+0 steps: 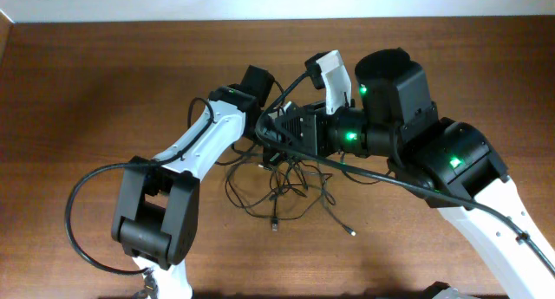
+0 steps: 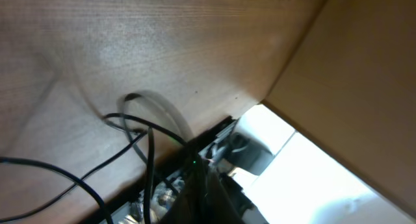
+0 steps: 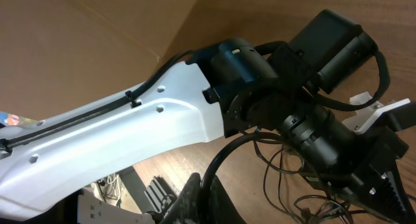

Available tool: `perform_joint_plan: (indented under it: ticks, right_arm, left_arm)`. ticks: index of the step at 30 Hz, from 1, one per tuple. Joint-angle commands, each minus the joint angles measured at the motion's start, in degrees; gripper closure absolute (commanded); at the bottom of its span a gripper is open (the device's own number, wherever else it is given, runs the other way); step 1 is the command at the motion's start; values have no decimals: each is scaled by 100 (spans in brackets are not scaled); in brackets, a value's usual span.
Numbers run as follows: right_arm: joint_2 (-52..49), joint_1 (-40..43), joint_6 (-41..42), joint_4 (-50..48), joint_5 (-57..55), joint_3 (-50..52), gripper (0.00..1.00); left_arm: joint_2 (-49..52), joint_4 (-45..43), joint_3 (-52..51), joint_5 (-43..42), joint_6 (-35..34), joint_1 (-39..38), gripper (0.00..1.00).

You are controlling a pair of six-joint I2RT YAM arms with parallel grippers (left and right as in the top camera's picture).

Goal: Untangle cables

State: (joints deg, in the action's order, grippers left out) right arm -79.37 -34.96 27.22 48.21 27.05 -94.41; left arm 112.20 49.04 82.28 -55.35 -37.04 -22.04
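As the black cable runs into the tangle, I will draw my right gripper up and to the right in the overhead view, over clear tabletop, to release it.
Thin black cables (image 1: 286, 191) lie in a loose tangle on the wooden table at the centre, under both arms. My left gripper (image 1: 267, 150) reaches down into the top of the tangle. In the left wrist view its dark fingers (image 2: 205, 198) are shut, with cable loops (image 2: 133, 130) just beside them; whether a strand is pinched is hidden. My right gripper (image 1: 283, 121) points left above the tangle. In the right wrist view it (image 3: 208, 204) is shut on a black cable (image 3: 224, 162) that arcs up from between its fingers. More cables (image 3: 279, 178) hang below the left gripper's ridged finger (image 3: 390, 191).
The white left arm (image 1: 195, 143) and the bulky right arm (image 1: 451, 160) crowd the table's middle. A thick black arm cable (image 1: 82, 212) loops out at the left. Loose plug ends (image 1: 353, 233) lie at the tangle's near edge. The table's far edge (image 1: 277, 20) meets a pale wall.
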Motion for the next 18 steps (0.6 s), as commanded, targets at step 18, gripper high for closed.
perform_joint_plan:
  ticks: [18]
  right_arm:
    - [328,22,-573,719,-1213,-1228,96]
  left_arm:
    - [302,299,26,5200,586,168,100]
